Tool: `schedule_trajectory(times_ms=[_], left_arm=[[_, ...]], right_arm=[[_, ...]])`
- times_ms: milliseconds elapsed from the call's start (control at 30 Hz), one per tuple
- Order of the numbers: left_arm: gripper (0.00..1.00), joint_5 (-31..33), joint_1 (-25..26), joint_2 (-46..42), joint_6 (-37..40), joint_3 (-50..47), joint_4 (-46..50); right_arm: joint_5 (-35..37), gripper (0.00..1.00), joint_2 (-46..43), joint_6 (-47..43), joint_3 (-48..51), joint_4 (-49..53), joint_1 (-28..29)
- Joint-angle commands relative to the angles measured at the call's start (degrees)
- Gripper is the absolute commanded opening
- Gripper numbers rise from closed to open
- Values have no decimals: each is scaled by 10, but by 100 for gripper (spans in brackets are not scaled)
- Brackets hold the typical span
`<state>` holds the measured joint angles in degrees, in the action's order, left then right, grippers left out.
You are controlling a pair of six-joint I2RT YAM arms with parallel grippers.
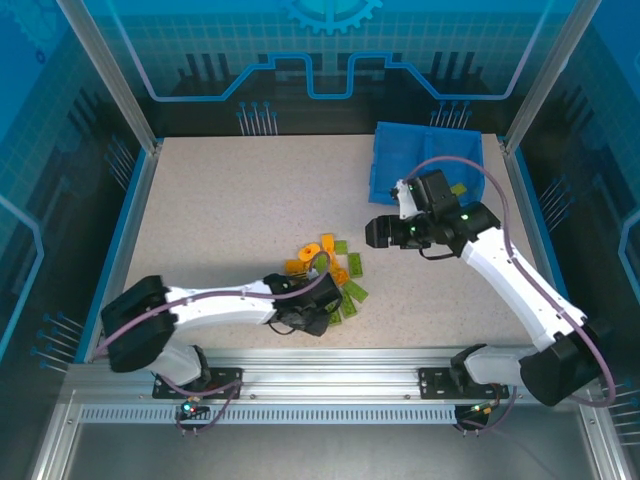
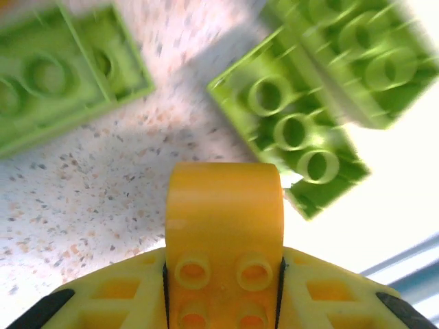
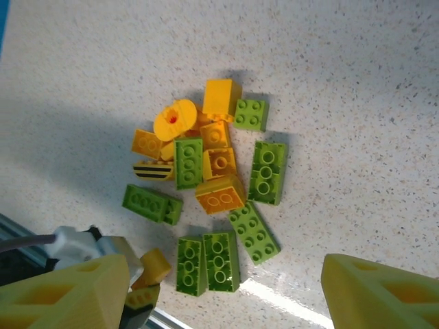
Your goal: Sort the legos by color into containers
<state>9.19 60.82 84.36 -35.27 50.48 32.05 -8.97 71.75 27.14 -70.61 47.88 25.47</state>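
My left gripper lifts the orange lego next, then carries it away from my base over the bin's empty section, then releases it.
The loose legos lie in a heap of orange and green bricks at the table's front centre. My left gripper is low at the near edge of that heap. It is shut on a rounded orange lego, with both pads pressed against the brick's sides. Green bricks lie just beyond it on the table. My right gripper hovers between the heap and the blue bin. It is open, its fingers wide apart and nothing between them. It looks down on the heap.
The bin stands at the back right, partly covered by my right arm, with a green brick inside. A metal rail runs along the front edge close behind my left gripper. Blue walls enclose the table.
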Motion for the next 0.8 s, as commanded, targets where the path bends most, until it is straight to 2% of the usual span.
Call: schedule_trajectory(times_ms=[0, 167, 267, 400, 533, 767], left_arm=[[27, 13, 0, -62, 39, 76, -10], [25, 53, -29, 15, 110, 250, 1], [25, 79, -52, 98, 131, 345, -15], [25, 79, -88, 225, 145, 488, -33], [25, 89, -113, 356, 162, 628, -46], [25, 91, -140, 553, 179, 866, -18]], right_arm=[[11, 76, -45, 33, -9, -14, -2], [89, 79, -104, 83, 4, -21, -19], [144, 82, -159, 121, 36, -24, -30], [204, 84, -246, 154, 93, -23, -42], [222, 85, -305, 160, 125, -8, -45], [205, 88, -336, 156, 130, 22, -46]])
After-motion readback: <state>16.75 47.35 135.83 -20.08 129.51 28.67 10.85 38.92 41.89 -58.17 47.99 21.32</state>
